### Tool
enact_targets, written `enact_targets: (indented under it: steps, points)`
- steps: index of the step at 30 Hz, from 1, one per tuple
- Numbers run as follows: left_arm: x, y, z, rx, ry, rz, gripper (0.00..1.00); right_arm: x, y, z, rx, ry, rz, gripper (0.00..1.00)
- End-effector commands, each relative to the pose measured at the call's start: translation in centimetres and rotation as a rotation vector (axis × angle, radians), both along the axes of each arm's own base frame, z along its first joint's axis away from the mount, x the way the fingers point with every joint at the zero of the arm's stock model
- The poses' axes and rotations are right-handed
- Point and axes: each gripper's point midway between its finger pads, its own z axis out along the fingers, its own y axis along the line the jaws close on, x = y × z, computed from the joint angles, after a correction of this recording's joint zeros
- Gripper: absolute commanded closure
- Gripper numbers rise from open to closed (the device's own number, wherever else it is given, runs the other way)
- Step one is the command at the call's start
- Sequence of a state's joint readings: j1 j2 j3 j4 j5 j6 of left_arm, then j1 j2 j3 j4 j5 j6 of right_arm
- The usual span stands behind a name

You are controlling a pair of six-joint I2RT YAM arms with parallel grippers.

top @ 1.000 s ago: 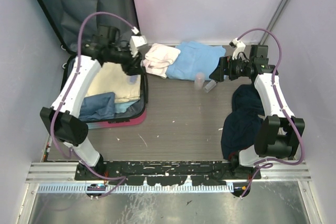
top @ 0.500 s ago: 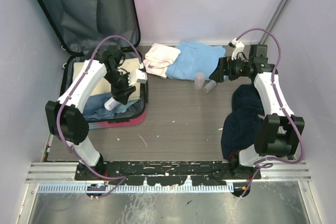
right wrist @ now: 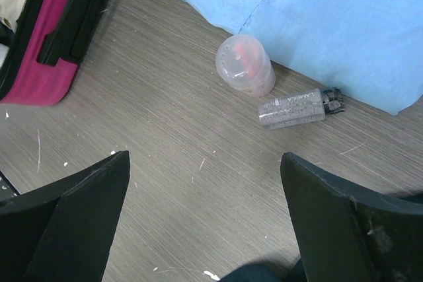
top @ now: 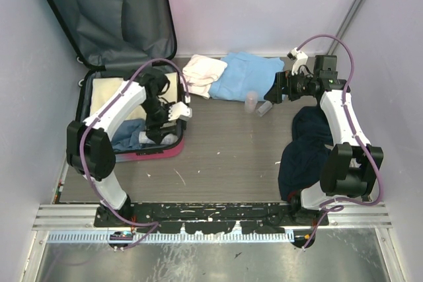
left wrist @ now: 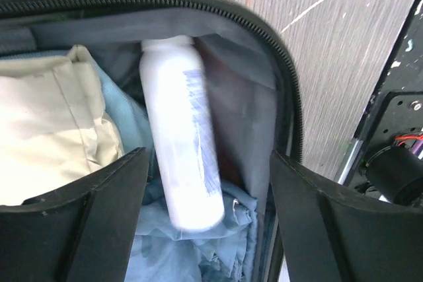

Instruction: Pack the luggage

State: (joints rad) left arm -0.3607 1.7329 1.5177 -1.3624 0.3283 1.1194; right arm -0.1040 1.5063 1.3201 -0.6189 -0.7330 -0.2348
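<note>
The white bottle (top: 169, 139) is packed, so my left gripper lifts outward over the luggage's rim next, then lowers around the small clear jar.
The luggage (top: 158, 153) lies open at the left, its lid (top: 112, 11) leaning on the back wall. In its near right corner (left wrist: 281, 77) a white bottle (left wrist: 182, 137) rests on blue cloth (left wrist: 192, 249), beside a cream folded cloth (left wrist: 46, 123). My left gripper (left wrist: 208, 160) hangs over the bottle (top: 169, 139) with its jaws spread wider than it, so it is open. My right gripper (right wrist: 205, 163) stands open above the bare tabletop, holding nothing. Ahead of it lie a small clear jar (right wrist: 244, 64) and a clear tube (right wrist: 301, 107).
A light blue garment (top: 248, 74) and a pale folded cloth (top: 201, 74) lie at the back of the table. The jar (top: 250, 100) and tube (top: 264, 107) sit just in front of them. A dark navy cloth heap (top: 304, 150) lies under the right arm. Walls close in on three sides.
My left arm swung from the luggage's back right corner to its near right corner with the white bottle. Its jaws then widened and the bottle now lies free. The right arm stayed still.
</note>
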Motion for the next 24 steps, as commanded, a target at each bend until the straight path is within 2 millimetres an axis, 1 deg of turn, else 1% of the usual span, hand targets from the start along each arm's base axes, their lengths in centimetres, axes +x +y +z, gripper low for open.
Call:
enact_targets:
  steps: [1, 2, 4, 6, 8, 10, 11, 13, 14, 15, 18, 22, 23, 24]
  points:
    - [0.6, -2.7, 4.0, -0.139, -0.049, -0.014, 0.17, 0.9, -0.1, 1.7, -0.02, -0.065, -0.001, 0.0]
    - [1.0, -3.5, 4.8, -0.174, -0.063, -0.002, 0.14, 0.9, -0.1, 1.7, -0.019, -0.064, -0.002, 0.0]
    - [2.2, -5.2, 6.6, -0.259, -0.098, 0.025, 0.13, 0.8, -0.1, 1.7, -0.017, -0.061, -0.001, 0.0]
    - [3.8, -7.4, 8.3, -0.369, -0.136, 0.072, 0.13, 0.8, -0.1, 1.6, -0.014, -0.059, -0.003, 0.0]
    - [5.3, -10.0, 9.6, -0.483, -0.158, 0.123, 0.13, 0.8, -0.1, 1.4, -0.012, -0.053, -0.007, 0.0]
    - [7.1, -13.0, 10.5, -0.584, -0.188, 0.182, 0.13, 0.8, -0.1, 1.2, -0.01, -0.051, -0.013, 0.0]
    - [8.4, -14.8, 11.4, -0.65, -0.23, 0.202, 0.13, 0.8, -0.1, 1.2, -0.008, -0.051, -0.014, 0.0]
    - [9.6, -17.9, 12.0, -0.742, -0.242, 0.246, 0.13, 0.9, -0.2, 1.3, -0.013, -0.053, -0.018, 0.0]
    - [10.1, -19.4, 12.1, -0.784, -0.25, 0.262, 0.13, 0.9, -0.3, 1.3, -0.017, -0.056, -0.023, 0.0]
    - [10.7, -20.6, 11.4, -0.819, -0.258, 0.282, 0.1, 1.0, -0.4, 1.4, -0.023, -0.059, -0.026, 0.0]
    - [12.7, -23.7, 10.4, -0.933, -0.313, 0.305, 0.06, 1.1, -0.8, 1.4, -0.041, -0.069, -0.033, 0.0]
    - [15.6, -27.7, 8.8, -0.968, -0.311, 0.354, 0.05, 1.3, -1.4, 1.3, -0.058, -0.071, -0.052, 0.0]
    - [16.5, -28.6, 7.3, -0.961, -0.29, 0.374, 0.04, 1.3, -1.6, 1.2, -0.059, -0.07, -0.059, 0.0]
    - [17.2, -29.3, 6.9, -0.968, -0.288, 0.386, 0.04, 1.4, -1.9, 1.3, -0.061, -0.071, -0.069, 0.0]
